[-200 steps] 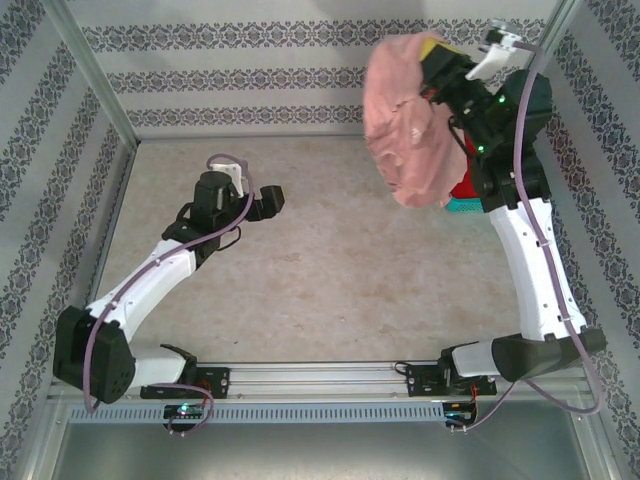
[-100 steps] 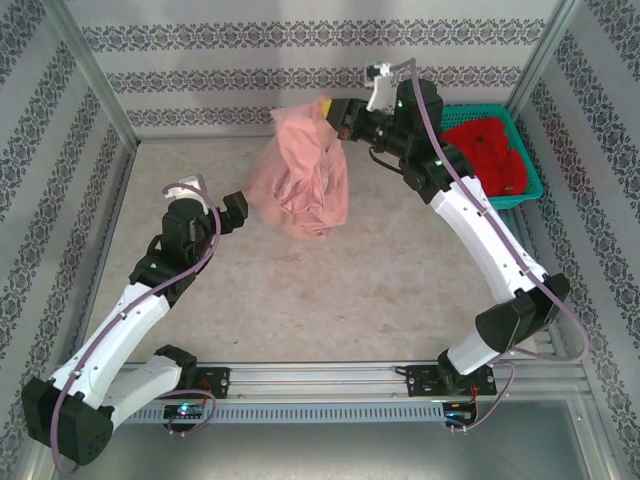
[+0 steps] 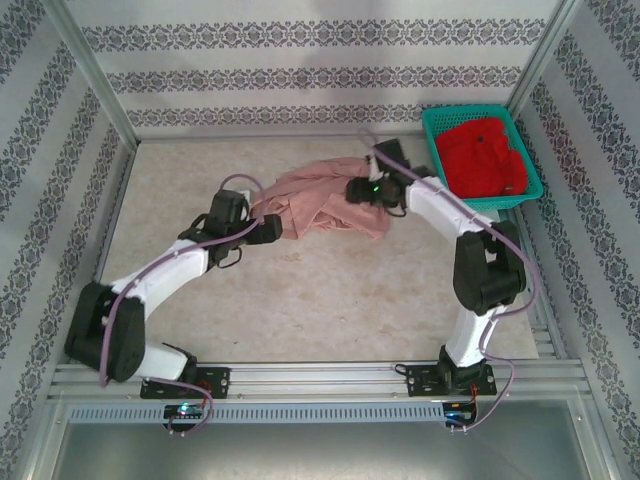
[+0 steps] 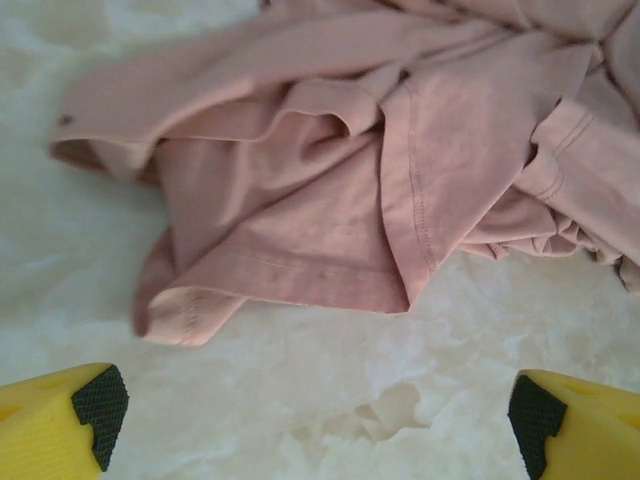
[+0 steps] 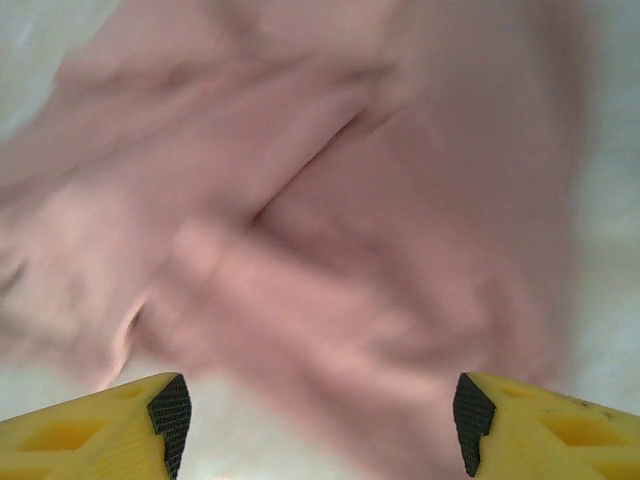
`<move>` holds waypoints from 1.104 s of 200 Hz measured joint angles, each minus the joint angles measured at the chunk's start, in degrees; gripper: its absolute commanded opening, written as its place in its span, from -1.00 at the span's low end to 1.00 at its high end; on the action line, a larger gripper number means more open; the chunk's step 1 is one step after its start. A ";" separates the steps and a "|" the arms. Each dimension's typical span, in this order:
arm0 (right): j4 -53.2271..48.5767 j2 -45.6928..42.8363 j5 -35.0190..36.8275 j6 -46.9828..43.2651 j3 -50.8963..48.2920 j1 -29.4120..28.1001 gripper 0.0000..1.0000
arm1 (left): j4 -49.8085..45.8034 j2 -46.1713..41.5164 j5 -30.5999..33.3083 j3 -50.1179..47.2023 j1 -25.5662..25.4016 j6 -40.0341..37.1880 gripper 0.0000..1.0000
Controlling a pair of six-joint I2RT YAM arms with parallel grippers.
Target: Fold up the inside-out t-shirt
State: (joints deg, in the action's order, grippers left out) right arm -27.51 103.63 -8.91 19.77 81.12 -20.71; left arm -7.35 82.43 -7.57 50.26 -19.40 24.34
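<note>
The t-shirt's loose far corner (image 3: 260, 203) (image 4: 92, 138) sticks out free, further outward and lower than the gripper's fingers, so the left gripper needs to move outward and down onto it next.
The inside-out t-shirt (image 3: 318, 205), dusty salmon-pink, lies crumpled in a heap on the table's middle back. In the left wrist view the t-shirt (image 4: 350, 180) shows hems and a sleeve just beyond my open left gripper (image 4: 315, 420), with bare table between the fingers. From above, the left gripper (image 3: 270, 228) sits at the heap's left edge. My right gripper (image 3: 352, 190) is over the heap's right side. Its wrist view is blurred: the t-shirt (image 5: 330, 220) spreads just ahead of the right gripper (image 5: 320, 425), whose jaws stand apart with nothing clamped.
A teal basket (image 3: 434, 150) holding a bright red garment (image 3: 485, 160) stands at the back right corner. Patterned walls close in the back and both sides. The marbled tabletop (image 3: 330, 290) in front of the heap is free.
The right arm swung the t-shirt from high over the basket down to the table's middle and opened, letting it go. The left gripper moved up to the heap's left edge.
</note>
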 measured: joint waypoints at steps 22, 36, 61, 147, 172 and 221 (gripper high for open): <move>2.08 -0.46 -1.62 -0.98 0.07 -6.38 0.44 | -0.09 5.62 -0.44 3.41 1.18 -0.94 0.86; 3.45 1.46 -1.36 -1.36 2.32 -9.31 0.42 | 0.00 7.43 -1.27 3.63 4.42 -0.98 0.82; 6.16 9.31 1.70 -1.60 9.51 -13.75 0.39 | 0.68 11.19 -3.96 4.31 13.05 -0.22 0.77; 1.09 35.04 14.23 -1.22 35.43 -16.22 -0.72 | 0.22 32.41 -11.47 22.97 16.04 -0.50 -0.40; -0.85 34.18 15.06 -2.71 35.78 -15.26 -0.95 | 0.00 33.62 -12.85 24.50 16.04 -1.66 -1.00; -1.42 12.74 7.58 -3.78 24.59 -9.62 -1.00 | 1.51 22.49 -18.64 22.88 16.09 -0.61 -1.00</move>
State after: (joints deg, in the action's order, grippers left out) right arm -28.93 116.38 -1.32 15.99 105.71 -30.33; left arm -5.85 104.92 -26.22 73.14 -3.31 23.73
